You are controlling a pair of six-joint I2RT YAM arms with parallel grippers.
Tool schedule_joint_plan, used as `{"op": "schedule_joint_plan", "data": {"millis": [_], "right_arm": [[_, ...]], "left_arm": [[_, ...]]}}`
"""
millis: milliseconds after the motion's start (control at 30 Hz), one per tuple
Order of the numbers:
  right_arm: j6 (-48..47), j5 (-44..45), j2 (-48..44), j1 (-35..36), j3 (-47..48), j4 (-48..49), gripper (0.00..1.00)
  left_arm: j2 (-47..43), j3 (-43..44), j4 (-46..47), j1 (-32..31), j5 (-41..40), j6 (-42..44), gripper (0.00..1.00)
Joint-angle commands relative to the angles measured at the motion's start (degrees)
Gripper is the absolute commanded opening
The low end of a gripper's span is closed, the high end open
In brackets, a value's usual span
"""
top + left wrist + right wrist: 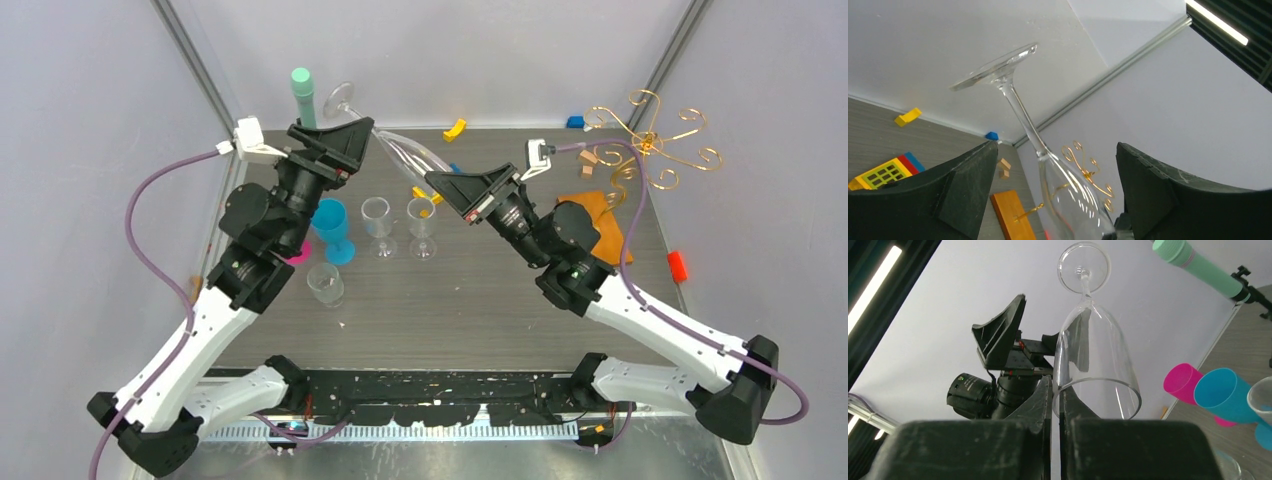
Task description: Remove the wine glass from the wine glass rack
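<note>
The right gripper should swing back and down next, turning the clear glass foot-down, and release it on the tabletop beside the clear cup, since that spot is bare.
The clear wine glass [398,150] hangs in the air, tilted, foot toward the back wall, clear of the wine glass rack [650,140]. The rack's gold wire spirals rise from an orange-brown wooden base [600,215] at the back right. My right gripper [432,180] is shut on the rim of the glass [1095,355], one finger inside the bowl and one outside [1057,400]. My left gripper [360,140] is open, its jaws wide on either side of the bowl near the stem [1057,150], not touching it. The rack also shows behind the glass in the left wrist view [1088,172].
A blue goblet [332,228], a pink cup [298,250], two small clear stemmed glasses [377,222] and a clear cup [325,283] stand on the table's left-middle. A mint-green cylinder [303,95] stands at the back left. Small blocks lie at the back and a red one [678,265] at the right edge.
</note>
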Motion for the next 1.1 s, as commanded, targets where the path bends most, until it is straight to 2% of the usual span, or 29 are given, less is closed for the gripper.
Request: {"op": "schedule_joint_plan", "data": {"millis": [0,167,300,367,467,500,667,867,1067], "right_arm": [[-7.12,3.56,-3.06,0.38,4.11,-0.5,0.0],[-17.0,8.27,-5.79,0.36,10.4,-14.85,0.0],[-26.82,15.14,-6.91,0.36,18.02,-35.74,0.0],[-31.15,19.49,-6.84,0.38,21.6,-49.82,0.0],[-33.11,25.57,-5.68,0.29,25.91,-63.31,0.0],[-33.58,26.22,-5.33,0.38,27.86,-69.44,0.0],[-33.68,26.7,-3.03,0.37,32.81,-87.33,0.0],[-35.52,20.94,1.83,0.54,35.53,-100.74,0.0],[-37.81,14.6,7.1,5.52,34.53,-101.14,0.0]], "left_arm": [[-3.51,0.8,-5.38,0.21,7.93,9.4,0.94],[-6.18,3.1,-18.36,0.16,15.14,20.29,1.0],[-8.89,5.13,-30.16,0.19,14.8,27.67,1.0],[-10.04,5.9,-34.13,0.21,13.52,30.31,1.0],[-11.24,6.66,-38.58,0.2,11.87,33.08,1.0],[-11.52,6.7,-39.56,0.16,11.34,33.54,0.99],[-12.33,6.76,-43.68,0.21,9.58,35.03,1.0],[-12.34,7.68,-48.11,0.21,6.39,35.06,1.0],[-12.41,8.99,-52.47,0.21,2.58,34.91,1.0]]}}
